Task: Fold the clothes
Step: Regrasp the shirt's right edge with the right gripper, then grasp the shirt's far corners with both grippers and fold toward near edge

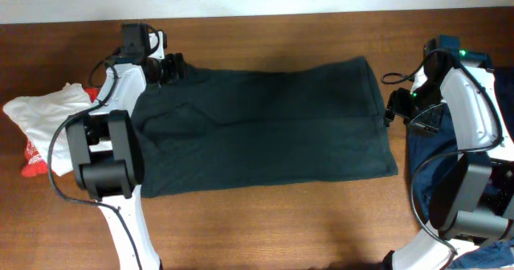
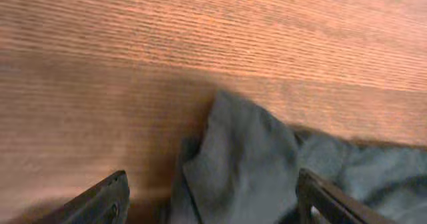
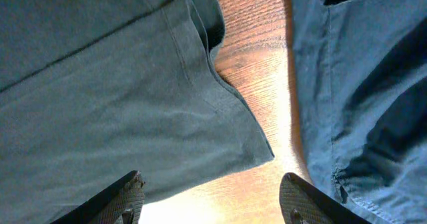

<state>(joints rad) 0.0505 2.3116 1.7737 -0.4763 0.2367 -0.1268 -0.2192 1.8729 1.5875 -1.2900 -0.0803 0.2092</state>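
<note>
The right gripper will move outward and to the left in the overhead view, down onto the shirt's free far corner point(image 1: 361, 62), as the left gripper straddles the other corner.
A dark green shirt point(image 1: 257, 125) lies spread flat across the middle of the wooden table. My left gripper point(image 1: 171, 64) is open at the shirt's far left corner; in the left wrist view its fingers point(image 2: 212, 201) straddle a bunched fold of the cloth point(image 2: 240, 157). My right gripper point(image 1: 391, 109) is open just off the shirt's right edge. In the right wrist view its fingers point(image 3: 212, 201) hover over the shirt's hem corner point(image 3: 247, 144) and bare wood.
A white and red garment point(image 1: 44, 121) lies crumpled at the left edge. Blue denim clothing point(image 1: 438, 161) is piled at the right, close to the right arm; it also shows in the right wrist view point(image 3: 363, 84).
</note>
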